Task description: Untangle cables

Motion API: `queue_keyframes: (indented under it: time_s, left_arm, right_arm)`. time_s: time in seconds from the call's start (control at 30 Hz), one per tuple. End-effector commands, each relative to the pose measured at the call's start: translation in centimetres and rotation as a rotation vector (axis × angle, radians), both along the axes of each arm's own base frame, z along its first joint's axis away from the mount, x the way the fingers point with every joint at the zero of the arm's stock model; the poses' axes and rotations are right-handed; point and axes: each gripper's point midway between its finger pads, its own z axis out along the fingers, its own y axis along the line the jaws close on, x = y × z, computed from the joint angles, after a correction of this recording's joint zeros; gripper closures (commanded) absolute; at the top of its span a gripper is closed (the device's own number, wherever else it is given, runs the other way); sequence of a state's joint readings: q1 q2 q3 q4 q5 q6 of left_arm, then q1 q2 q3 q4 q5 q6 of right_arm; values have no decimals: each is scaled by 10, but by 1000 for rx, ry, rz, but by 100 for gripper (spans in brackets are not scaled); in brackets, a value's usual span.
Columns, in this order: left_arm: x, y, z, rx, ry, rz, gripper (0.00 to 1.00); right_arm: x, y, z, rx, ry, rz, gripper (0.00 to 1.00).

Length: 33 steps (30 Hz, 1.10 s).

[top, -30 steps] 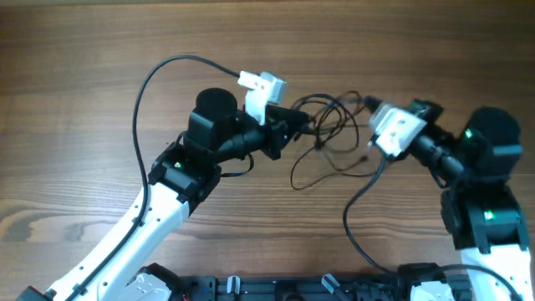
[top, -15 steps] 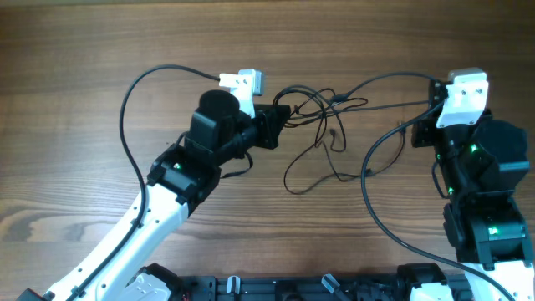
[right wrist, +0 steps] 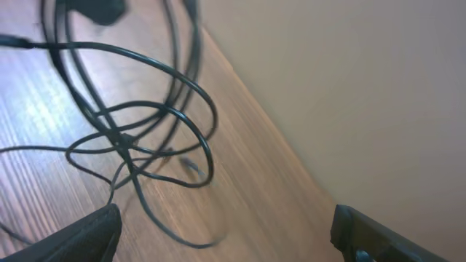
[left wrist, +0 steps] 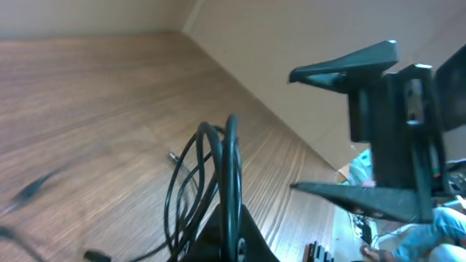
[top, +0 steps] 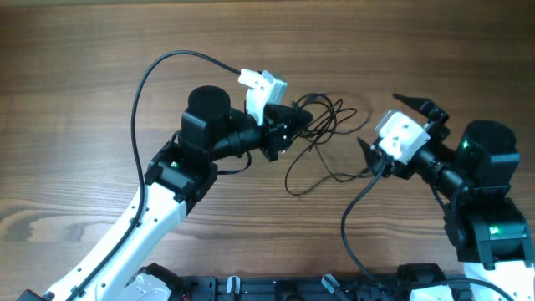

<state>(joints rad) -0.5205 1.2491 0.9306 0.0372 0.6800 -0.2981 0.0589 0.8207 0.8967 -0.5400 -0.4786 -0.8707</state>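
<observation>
The cords are still bunched in loops. I will move my left gripper to the left in the overhead view and release them above the table.
The cables are thin black cords bunched in loose loops on the wooden table between my two arms, with one loop trailing toward the front. My left gripper is shut on the left side of the bunch. In the left wrist view, cords rise from between its closed fingers. My right gripper stands wide open just right of the bunch, holding nothing. In the right wrist view, the loops lie ahead of the spread right gripper, clear of its fingers. The left wrist view also shows the open right gripper.
Thick black arm cables arc over the table behind my left arm and in front of my right arm. A dark rail runs along the front edge. Bare wood surrounds the bunch.
My right gripper opened, let go of the cord it had pulled out to the right, and swung back left toward the bunch. The stretched cords went slack. My left gripper stayed shut.
</observation>
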Motion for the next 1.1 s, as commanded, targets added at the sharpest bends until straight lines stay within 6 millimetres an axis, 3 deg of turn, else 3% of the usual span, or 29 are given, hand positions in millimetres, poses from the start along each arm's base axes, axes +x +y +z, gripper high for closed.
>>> queue_keyframes:
  time_s: [0.0, 0.2, 0.4, 0.47, 0.5, 0.53, 0.6, 0.77, 0.87, 0.97, 1.07]
  left_arm:
    - [-13, -4, 9, -24, -44, -89, 96]
    - [-41, -12, 31, -104, -108, -267, 96]
    - [-47, -13, 38, -125, -133, -310, 96]
    - [-47, -13, 38, -124, -133, -309, 96]
    - [-47, -13, 38, -124, -133, -306, 96]
    - [-44, -13, 37, -120, -133, -288, 96]
    - [-34, -12, 35, -111, -119, -230, 96]
    - [-23, -10, 34, -111, -82, -161, 96]
    - [-15, -8, 31, -108, -48, -105, 96]
    - [8, 2, 19, -89, 48, 59, 96]
    - [32, 20, -4, -43, 162, 266, 96]
  right_arm:
    - [-8, 15, 9, -43, -73, 138, 5]
    - [-9, 27, 1, -80, -94, 259, 6]
    - [-3, 33, -12, -74, -59, 309, 23]
    - [-5, 36, -12, -77, -71, 340, 43]
    - [-5, 37, -12, -79, -76, 350, 55]
    - [-6, 37, -12, -80, -80, 357, 76]
    - [-8, 40, -10, -67, -80, 375, 95]
    - [-15, 47, -6, -32, -86, 423, 96]
    - [-8, 44, -2, 24, -48, 360, 96]
    - [9, 36, 11, 140, 0, 214, 96]
    - [14, 36, 32, 238, -18, 173, 96]
